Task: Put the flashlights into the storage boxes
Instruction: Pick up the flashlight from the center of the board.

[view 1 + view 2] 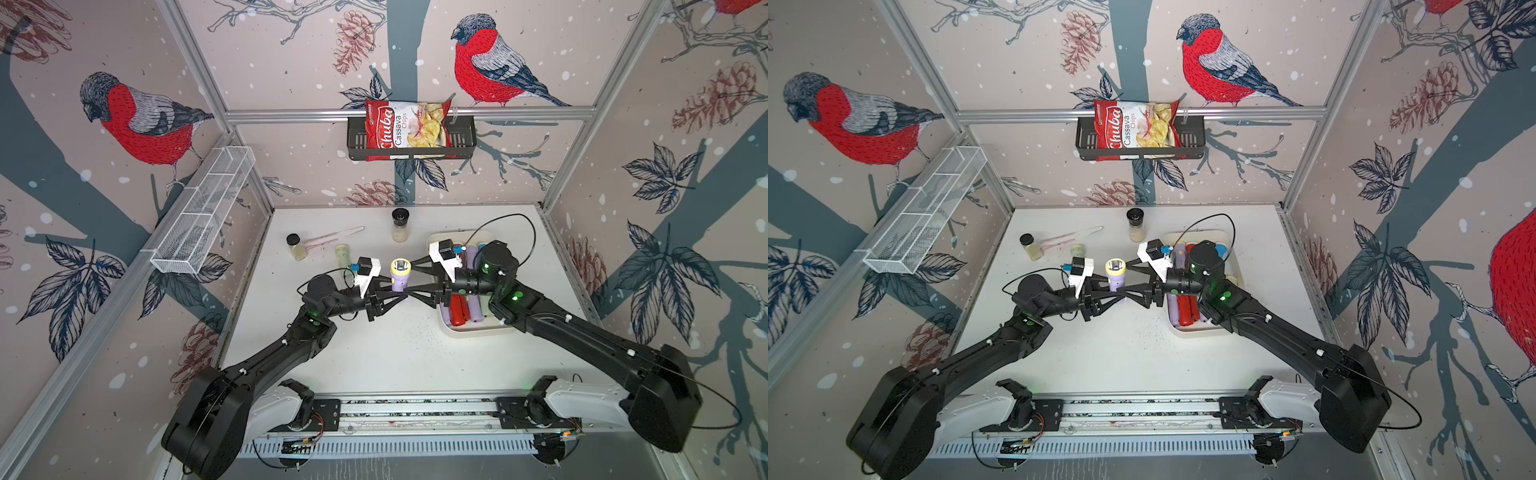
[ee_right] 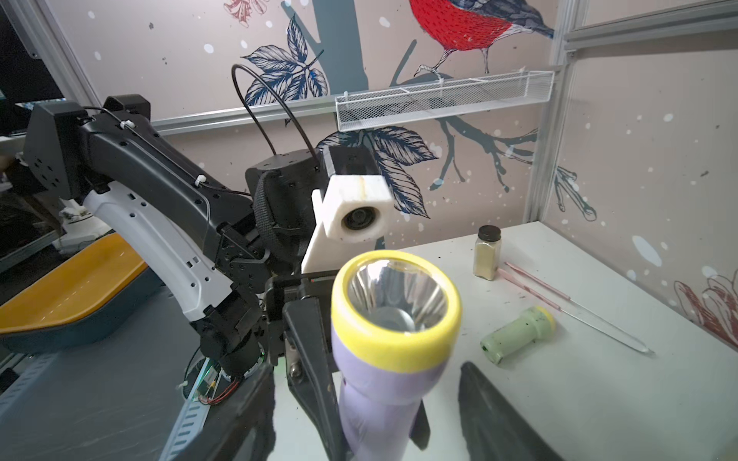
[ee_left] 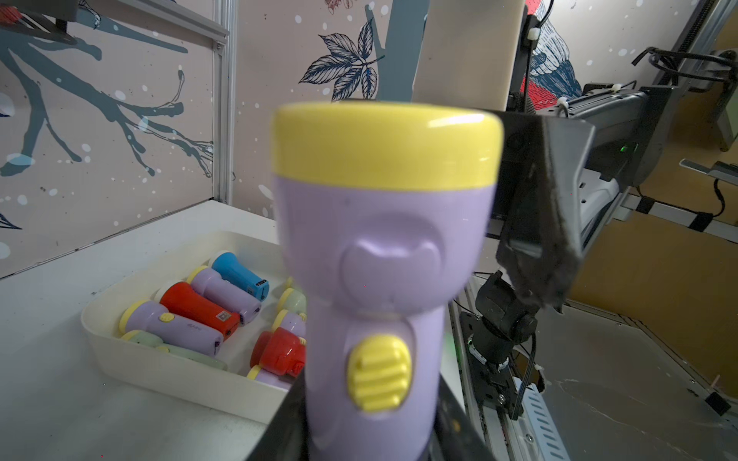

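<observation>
My right gripper will next ease toward my left gripper and close on the lilac flashlight's body below the yellow rim [image 1: 400, 283] [image 2: 378, 408], which stands between the open fingers.
A lilac flashlight [image 1: 401, 274] [image 1: 1116, 274] with a yellow rim stands upright above the middle of the table, lens up. My left gripper [image 1: 400, 291] [image 3: 371, 423] is shut on the lower body of the lilac flashlight [image 3: 383, 239]. From the other side my right gripper [image 1: 411, 281] [image 2: 371, 415] is open, its jaws on both sides of the lilac flashlight [image 2: 391, 359] with gaps. The cream storage box [image 1: 469, 330] [image 3: 179, 375] lies under the right arm and holds several flashlights, among them a red one [image 3: 195, 307] and a blue one [image 3: 239, 275]. A pale green flashlight [image 1: 341, 257] [image 2: 517, 333] lies on the table.
Two black-capped spice jars [image 1: 296, 247] [image 1: 400, 226] stand at the back of the table, with a clear pinkish tool [image 1: 332, 237] lying between them. A white mesh basket [image 1: 203, 212] hangs on the left wall. A black wall basket [image 1: 461, 137] holds a chips bag.
</observation>
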`<state>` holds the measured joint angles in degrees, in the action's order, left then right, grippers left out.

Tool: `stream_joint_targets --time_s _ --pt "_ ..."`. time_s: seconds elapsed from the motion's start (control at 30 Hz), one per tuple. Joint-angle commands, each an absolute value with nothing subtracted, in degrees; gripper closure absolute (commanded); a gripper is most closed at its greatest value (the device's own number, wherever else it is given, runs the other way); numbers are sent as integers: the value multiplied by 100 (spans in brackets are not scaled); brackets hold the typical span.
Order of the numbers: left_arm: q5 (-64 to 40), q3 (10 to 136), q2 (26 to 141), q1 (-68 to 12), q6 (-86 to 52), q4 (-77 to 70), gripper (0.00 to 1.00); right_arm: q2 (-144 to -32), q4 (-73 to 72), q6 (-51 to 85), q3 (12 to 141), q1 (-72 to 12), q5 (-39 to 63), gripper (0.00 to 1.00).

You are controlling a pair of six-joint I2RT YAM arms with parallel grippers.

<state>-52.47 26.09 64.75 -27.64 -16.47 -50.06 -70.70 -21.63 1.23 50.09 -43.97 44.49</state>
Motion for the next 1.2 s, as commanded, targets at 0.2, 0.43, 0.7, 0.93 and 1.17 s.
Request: stream_joint_targets --time_s 0.2,0.43,0.7,0.93,1.17 --pt "-5463 2652 6547 -2825 -1595 -5519 100 -7372 -2305 44 5222 -4461 4778 30" --pt "-5573 2725 6670 -2874 -1587 -5481 100 -7500 -2434 115 5265 -4460 4916 39" --pt "-5504 2716 6684 -2878 -1574 -5450 100 -7436 -2380 96 5195 -4407 4868 64" --pt "-5335 2726 6627 -2884 -1578 -5215 87 -7249 -2421 216 5023 -4306 4654 70" --pt "-5063 2707 6580 -2889 -1585 -4997 64 -7016 -2502 429 4758 -4132 4518 71"
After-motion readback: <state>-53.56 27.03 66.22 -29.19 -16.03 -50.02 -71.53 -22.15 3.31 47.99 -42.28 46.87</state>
